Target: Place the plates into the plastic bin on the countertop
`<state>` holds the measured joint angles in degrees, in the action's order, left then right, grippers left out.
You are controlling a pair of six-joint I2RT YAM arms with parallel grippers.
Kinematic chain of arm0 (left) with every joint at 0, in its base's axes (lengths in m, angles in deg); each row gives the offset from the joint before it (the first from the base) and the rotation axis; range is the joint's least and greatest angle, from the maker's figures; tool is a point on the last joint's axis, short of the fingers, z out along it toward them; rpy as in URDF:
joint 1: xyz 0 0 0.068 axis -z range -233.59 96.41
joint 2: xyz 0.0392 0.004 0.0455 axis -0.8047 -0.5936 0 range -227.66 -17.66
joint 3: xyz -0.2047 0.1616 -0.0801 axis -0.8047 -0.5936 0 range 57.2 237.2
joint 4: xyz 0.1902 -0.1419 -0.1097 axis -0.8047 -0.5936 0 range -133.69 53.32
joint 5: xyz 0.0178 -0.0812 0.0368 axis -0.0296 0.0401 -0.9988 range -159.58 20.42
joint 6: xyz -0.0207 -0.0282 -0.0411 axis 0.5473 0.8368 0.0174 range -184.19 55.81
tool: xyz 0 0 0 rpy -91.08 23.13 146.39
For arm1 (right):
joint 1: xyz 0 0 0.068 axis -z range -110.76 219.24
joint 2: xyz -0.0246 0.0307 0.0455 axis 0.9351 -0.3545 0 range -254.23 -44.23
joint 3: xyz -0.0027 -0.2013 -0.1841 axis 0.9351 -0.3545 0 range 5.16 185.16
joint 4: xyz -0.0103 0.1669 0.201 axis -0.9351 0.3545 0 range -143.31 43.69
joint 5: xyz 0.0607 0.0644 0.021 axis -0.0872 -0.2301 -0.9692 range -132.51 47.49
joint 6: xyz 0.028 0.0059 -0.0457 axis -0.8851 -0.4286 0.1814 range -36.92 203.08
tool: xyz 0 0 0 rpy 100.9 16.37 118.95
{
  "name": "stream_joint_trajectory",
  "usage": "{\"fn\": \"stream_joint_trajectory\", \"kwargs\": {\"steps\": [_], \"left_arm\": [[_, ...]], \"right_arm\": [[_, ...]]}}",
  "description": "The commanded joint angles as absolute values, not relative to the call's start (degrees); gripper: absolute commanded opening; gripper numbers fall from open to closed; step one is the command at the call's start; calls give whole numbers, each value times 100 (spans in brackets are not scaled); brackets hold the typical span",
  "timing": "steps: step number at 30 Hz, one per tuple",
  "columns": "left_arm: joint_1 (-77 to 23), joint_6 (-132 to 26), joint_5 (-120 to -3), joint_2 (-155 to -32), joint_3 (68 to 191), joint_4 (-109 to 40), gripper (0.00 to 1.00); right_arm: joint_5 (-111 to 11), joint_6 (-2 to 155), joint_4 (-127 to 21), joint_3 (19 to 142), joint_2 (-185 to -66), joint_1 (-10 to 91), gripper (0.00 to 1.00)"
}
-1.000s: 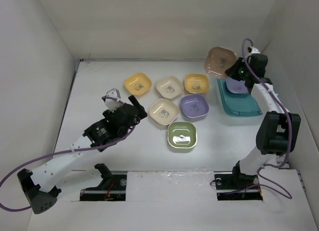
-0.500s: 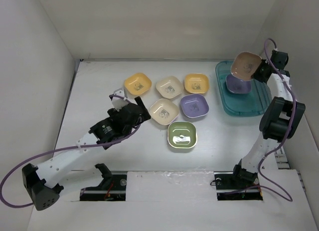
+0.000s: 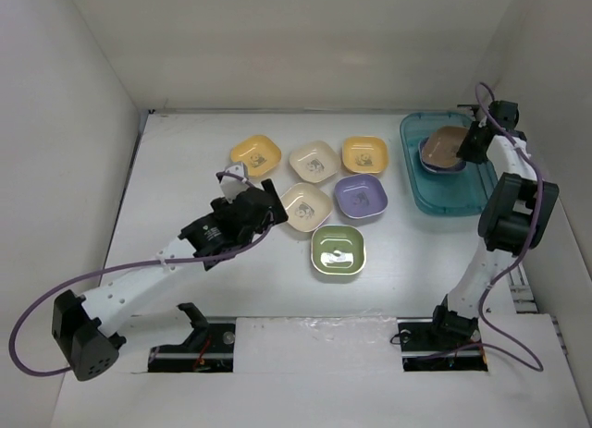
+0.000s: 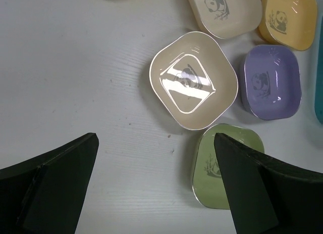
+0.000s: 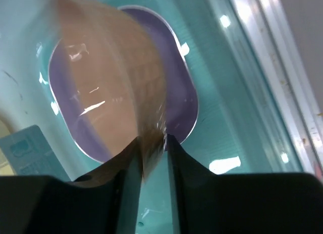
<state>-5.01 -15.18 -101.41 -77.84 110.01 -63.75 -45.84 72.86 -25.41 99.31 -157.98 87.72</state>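
The green plate is below my left gripper, to its right in the top view, so I need to move down that way onto the plate's side rim point(image 3: 313, 250) point(image 4: 195, 166) where the countertop is bare.
Six plates lie on the countertop point(image 3: 185, 169): yellow point(image 3: 254, 155), cream point(image 3: 314, 161), yellow point(image 3: 364, 154), cream point(image 3: 304, 206), purple point(image 3: 360, 196) and green point(image 3: 338, 252). The teal plastic bin point(image 3: 444, 195) stands at the right. My right gripper point(image 3: 472, 143) is shut on the rim of a brown plate point(image 3: 446, 143), held low over a purple plate point(image 5: 179, 92) in the bin point(image 5: 237, 118). The brown plate point(image 5: 106, 92) is blurred between the jaws of that gripper point(image 5: 151, 143). My left gripper point(image 3: 254, 201) is open and empty, above the countertop just left of the near cream plate point(image 4: 193, 80).
White walls close in the countertop on the left, back and right. The bin's near half point(image 3: 453, 199) holds nothing. In the left wrist view the green plate point(image 4: 222, 166) lies beside the right finger point(image 4: 252, 193), with the purple plate point(image 4: 272, 81) beyond it.
My right gripper has carried the brown plate rightwards and down into the bin, over the purple plate there. My left arm has moved forward and right, nearer the near cream plate.
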Motion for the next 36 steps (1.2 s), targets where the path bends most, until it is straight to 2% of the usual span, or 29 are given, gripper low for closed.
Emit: {"fn": "stream_joint_trajectory", "kwargs": {"steps": [1, 4, 7, 9, 10, 11, 15, 24, 30, 34, 36], "left_arm": [[-656, -1428, -9885, -7927, 10800, -6138, 100], [-656, -1375, -9824, -8084, 10747, -6007, 100], [-656, -1313, -9701, -8138, 10616, -5893, 100], [-656, -1313, -9700, -8138, 10536, -5779, 100], [-656, -1313, -9630, -8138, 10449, -5726, 100], [-656, -1313, -9525, -8207, 10378, -5673, 100], [-596, -1313, -9296, -8348, 10238, -5287, 100], [-261, -1313, -8935, -9263, 10369, -4443, 100], [-86, -1313, -8751, -10290, 10658, -4109, 100], [91, -1313, -8750, -10791, 10983, -3967, 93], [222, -1199, -8916, -11010, 11098, -4020, 85]], "right_arm": [[-4497, 7376, -2493, 10219, -15804, 8638, 34], [-4497, 7376, -2493, 10272, -15804, 8638, 36], [-4602, 7376, -2493, 10377, -15568, 8586, 52], [-4602, 7376, -2493, 10377, -15340, 8401, 75], [-4472, 7376, -2545, 10455, -15095, 8331, 95], [-4401, 7376, -2545, 10456, -14988, 8252, 100], [-4217, 7446, -2396, 10632, -14514, 7805, 100], [-4629, 7454, -3221, 8973, -12870, 7152, 100], [-4760, 7508, -3546, 7917, -11956, 6564, 100], [-4760, 7561, -3600, 7338, -11682, 6397, 100], [-4760, 7613, -3661, 7187, -11621, 6397, 100]]}}
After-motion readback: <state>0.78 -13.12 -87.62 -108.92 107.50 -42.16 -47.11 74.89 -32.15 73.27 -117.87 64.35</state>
